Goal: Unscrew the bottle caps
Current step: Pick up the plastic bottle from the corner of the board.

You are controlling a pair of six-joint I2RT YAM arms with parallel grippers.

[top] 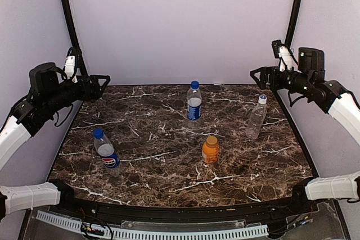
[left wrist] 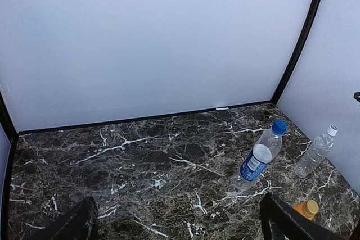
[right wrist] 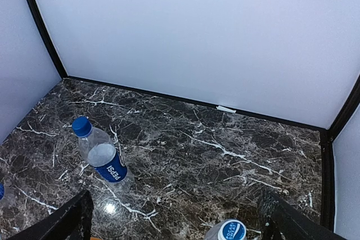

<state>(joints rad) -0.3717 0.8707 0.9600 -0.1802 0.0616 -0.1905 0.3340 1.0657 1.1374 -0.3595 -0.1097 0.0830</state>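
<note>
Next, my right gripper lowers its open fingers, tilting them downward, around the cap and closes. The clear bottle stands upright with its white cap (top: 262, 99) (right wrist: 232, 230) below my gripper.
Four bottles stand upright on the marble table (top: 169, 139), each with its cap on. A blue-labelled bottle (top: 194, 105) with a blue cap (top: 194, 85) is at centre back. The clear unlabelled bottle (top: 256, 121) with a white cap (top: 262, 99) stands right of it. In front stands the short orange bottle (top: 210, 151) with an orange cap (top: 211, 139). A Pepsi bottle (top: 107, 153) with a blue cap (top: 98, 133) stands front left. My left gripper (top: 104, 82) hangs open above the back left corner. My right gripper (top: 256, 77) hangs open above the back right corner. Neither holds anything.
White walls with black corner posts enclose the table on three sides. The left wrist view shows the blue-labelled bottle (left wrist: 259, 158), the clear bottle (left wrist: 315, 153) and the orange cap (left wrist: 309, 207). The right wrist view shows a Pepsi label (right wrist: 112, 170) and a Pocari Sweat cap top (right wrist: 232, 231).
</note>
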